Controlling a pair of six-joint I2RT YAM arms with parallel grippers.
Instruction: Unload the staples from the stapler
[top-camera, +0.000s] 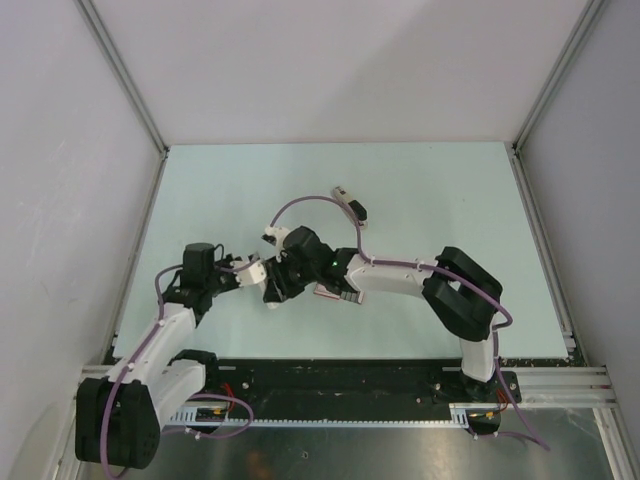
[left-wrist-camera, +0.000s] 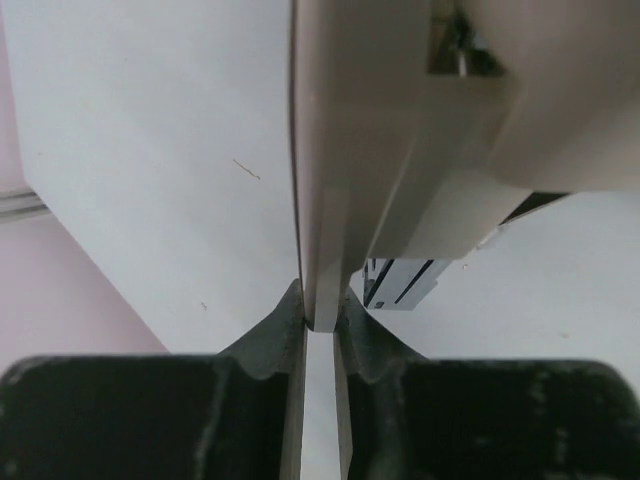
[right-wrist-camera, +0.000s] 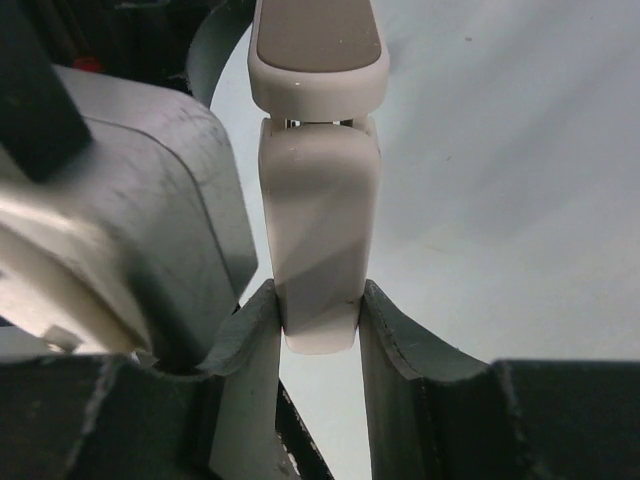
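Next, my right gripper carries the stapler (top-camera: 255, 270) outward and down and releases it on the bare tabletop there, clear of the pink-and-grey packet.
The white stapler (right-wrist-camera: 320, 220) is held off the table between both grippers. My right gripper (right-wrist-camera: 318, 322) is shut on one rounded end of its body, and a beige-faced white flap (right-wrist-camera: 318, 45) stands open at the far end. My left gripper (left-wrist-camera: 320, 312) pinches a thin flat edge of the stapler (left-wrist-camera: 340, 150) between its fingertips. From above, the left gripper (top-camera: 245, 272) and right gripper (top-camera: 276, 290) meet left of centre, with the stapler (top-camera: 255, 270) between them. The staples are hidden.
A flat pink-and-grey packet (top-camera: 335, 293) lies on the pale table (top-camera: 400, 190) under the right forearm; its striped end (left-wrist-camera: 400, 285) shows past the left fingers. White walls close in the left, back and right sides.
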